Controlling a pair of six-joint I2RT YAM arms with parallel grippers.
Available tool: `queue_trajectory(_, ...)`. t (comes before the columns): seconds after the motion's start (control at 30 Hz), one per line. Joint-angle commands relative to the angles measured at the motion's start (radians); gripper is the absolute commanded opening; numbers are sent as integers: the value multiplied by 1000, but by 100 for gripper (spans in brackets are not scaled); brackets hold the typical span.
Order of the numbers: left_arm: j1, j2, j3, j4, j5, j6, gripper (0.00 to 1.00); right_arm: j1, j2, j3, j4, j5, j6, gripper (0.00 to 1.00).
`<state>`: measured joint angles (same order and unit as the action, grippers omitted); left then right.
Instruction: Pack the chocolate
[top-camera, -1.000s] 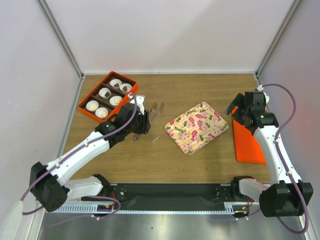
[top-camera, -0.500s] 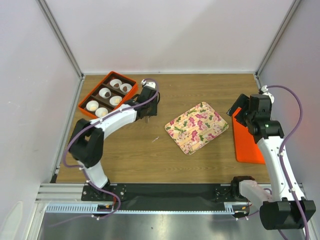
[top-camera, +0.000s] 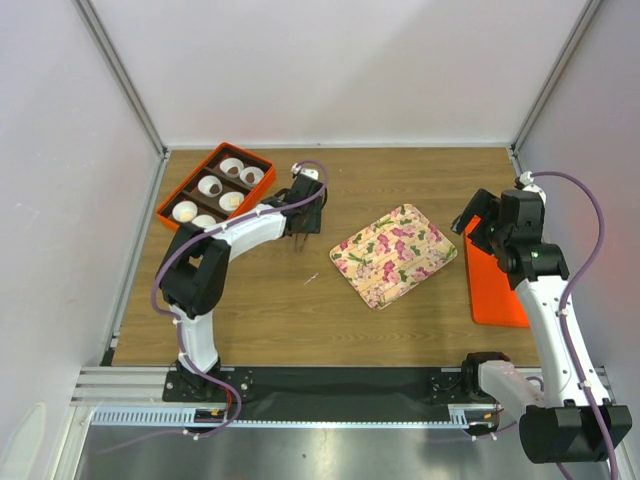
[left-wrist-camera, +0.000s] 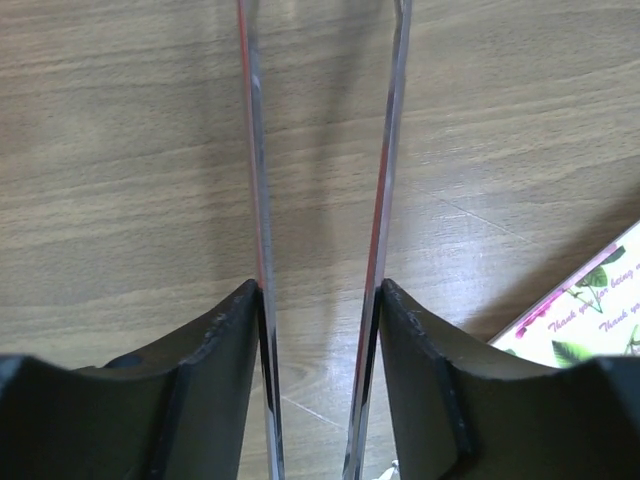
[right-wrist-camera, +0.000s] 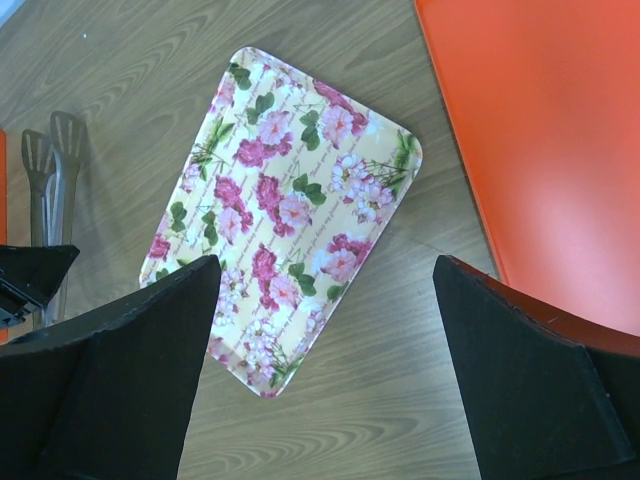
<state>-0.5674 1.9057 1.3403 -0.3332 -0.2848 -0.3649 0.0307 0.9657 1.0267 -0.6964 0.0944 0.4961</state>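
Note:
I need to lower my right gripper next onto the far end of the lid's tray-side edge (top-camera: 468, 238) (right-wrist-camera: 427, 40), because that is below the gripper's fingers and to their right in the wrist view.
An orange box (top-camera: 166, 212) at the far left holds several white paper cups (top-camera: 209, 186). Small dark spots in some cups look like the chocolate (top-camera: 211, 185), too small to be sure. My left gripper (top-camera: 303, 220) hovers just right of the box, shut on metal tongs (left-wrist-camera: 255, 150) whose two arms press against the inner faces of its fingers (left-wrist-camera: 220, 340). The right wrist view also shows the tongs (right-wrist-camera: 60, 170). My right gripper (top-camera: 478, 222) (right-wrist-camera: 325, 265) hangs open and holds nothing, between the flowered tray (top-camera: 393, 255) and the orange lid (top-camera: 495, 285).
The flowered tray (right-wrist-camera: 290, 200) lies mid-table and shows only its pattern. The flat orange lid (right-wrist-camera: 540, 130) lies along the right edge. Grey walls close in the table on the left, back and right.
My left arm has swung away from me and to the right, carrying the tongs along, still to the right of the box. The right gripper has shifted slightly and stays open.

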Motion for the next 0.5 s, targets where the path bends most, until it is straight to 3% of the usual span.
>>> queue_trajectory(0.0, 8, 12, -18, 37, 12, 7, 55, -3, 16, -7, 37, -16, -13, 94)
queue_trajectory(0.13, 6, 27, -36, 37, 30, 3, 61, -2, 44, -7, 23, -16, -16, 94)
queue_trajectory(0.33, 6, 12, -69, 54, 64, -14, 63, -8, 105, -11, 28, 76, 13, 94)
queue_trajectory(0.47, 0, -10, -78, 48, 68, -17, 71, -18, 236, 19, 101, 52, -11, 95)
